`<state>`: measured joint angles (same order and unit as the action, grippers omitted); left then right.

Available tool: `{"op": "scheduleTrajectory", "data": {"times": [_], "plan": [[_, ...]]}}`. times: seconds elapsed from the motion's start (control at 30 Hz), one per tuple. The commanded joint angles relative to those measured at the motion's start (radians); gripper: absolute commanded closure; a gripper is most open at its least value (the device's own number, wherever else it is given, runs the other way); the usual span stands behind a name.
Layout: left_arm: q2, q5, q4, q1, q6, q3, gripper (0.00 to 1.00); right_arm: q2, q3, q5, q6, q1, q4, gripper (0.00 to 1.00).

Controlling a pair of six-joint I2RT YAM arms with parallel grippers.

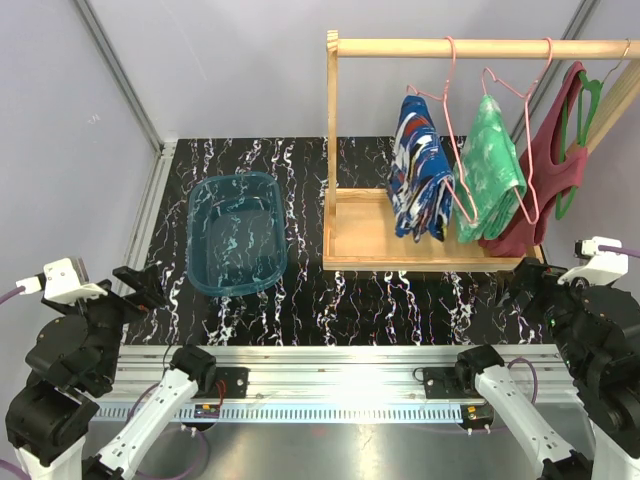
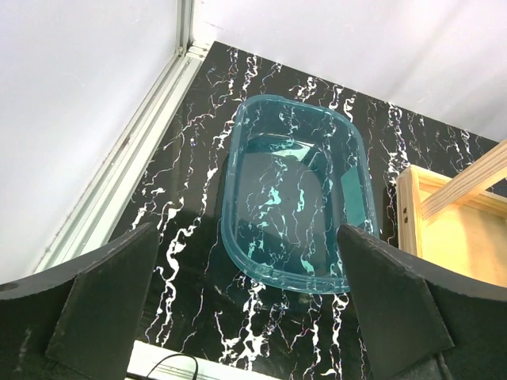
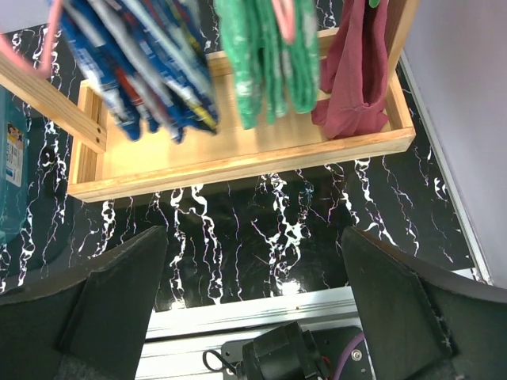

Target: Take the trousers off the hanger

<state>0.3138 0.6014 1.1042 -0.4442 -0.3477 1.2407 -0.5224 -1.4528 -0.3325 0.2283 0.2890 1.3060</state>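
Note:
The blue trousers' pink hanger bar (image 1: pixel 456 152) shows bare above and outward of my right gripper, leftward in the top view, so I'll move up and outward onto it.
The blue patched trousers (image 1: pixel 420 170) hang folded over a pink hanger (image 1: pixel 453 120) on the wooden rack's rail (image 1: pixel 480 47). The green mottled trousers (image 1: pixel 488 170) hang on a second pink hanger (image 1: pixel 515 100) to their right. Both also show in the right wrist view, the blue trousers (image 3: pixel 139 71) and the green trousers (image 3: pixel 265 55). My left gripper (image 1: pixel 140 285) is open and empty at the near left, above the table. My right gripper (image 1: pixel 520 285) is open and empty at the near right, in front of the rack's base.
A maroon sleeveless top (image 1: pixel 545 170) hangs on a green hanger (image 1: pixel 590 100) at the rack's right end. The rack's wooden tray base (image 1: pixel 360 230) stands on the black marbled table. An empty clear teal bin (image 1: pixel 235 235) lies left of the rack and shows in the left wrist view (image 2: pixel 297 194).

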Motion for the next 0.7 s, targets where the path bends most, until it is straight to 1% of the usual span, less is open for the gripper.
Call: {"op": "scheduleTrajectory", "data": {"times": [0.0, 0.1, 0.17, 0.37, 0.47, 0.5, 0.57, 0.63, 0.67], "plan": [[-0.007, -0.032, -0.053, -0.004, 0.016, -0.001, 0.01, -0.022, -0.038, 0.009, -0.020, 0.007, -0.039, 0.01], [-0.007, -0.040, -0.060, -0.002, 0.016, -0.001, 0.01, -0.044, -0.066, 0.041, -0.036, 0.007, -0.048, 0.00], [-0.002, -0.049, -0.063, -0.002, 0.015, -0.003, 0.01, -0.063, -0.087, 0.095, -0.055, 0.007, -0.073, 0.01], [0.014, -0.097, -0.084, -0.002, 0.009, -0.007, 0.01, -0.192, -0.262, 0.187, -0.047, 0.007, -0.113, 0.01], [0.025, -0.117, -0.092, -0.002, 0.009, -0.007, 0.01, -0.310, -0.413, 0.289, -0.052, 0.007, -0.096, 0.01], [0.028, -0.120, -0.093, -0.002, 0.009, -0.007, 0.01, -0.379, -0.447, 0.327, -0.053, 0.007, -0.082, 0.01], [0.034, -0.135, -0.096, -0.002, 0.015, -0.009, 0.01, -0.444, -0.538, 0.363, -0.053, 0.007, -0.071, 0.00], [0.041, -0.138, -0.095, -0.002, 0.018, -0.012, 0.01, -0.530, -0.584, 0.388, -0.053, 0.007, -0.071, 0.03], [0.042, -0.138, -0.089, -0.002, 0.018, -0.014, 0.01, -0.559, -0.628, 0.392, -0.053, 0.007, -0.070, 0.07]]}}
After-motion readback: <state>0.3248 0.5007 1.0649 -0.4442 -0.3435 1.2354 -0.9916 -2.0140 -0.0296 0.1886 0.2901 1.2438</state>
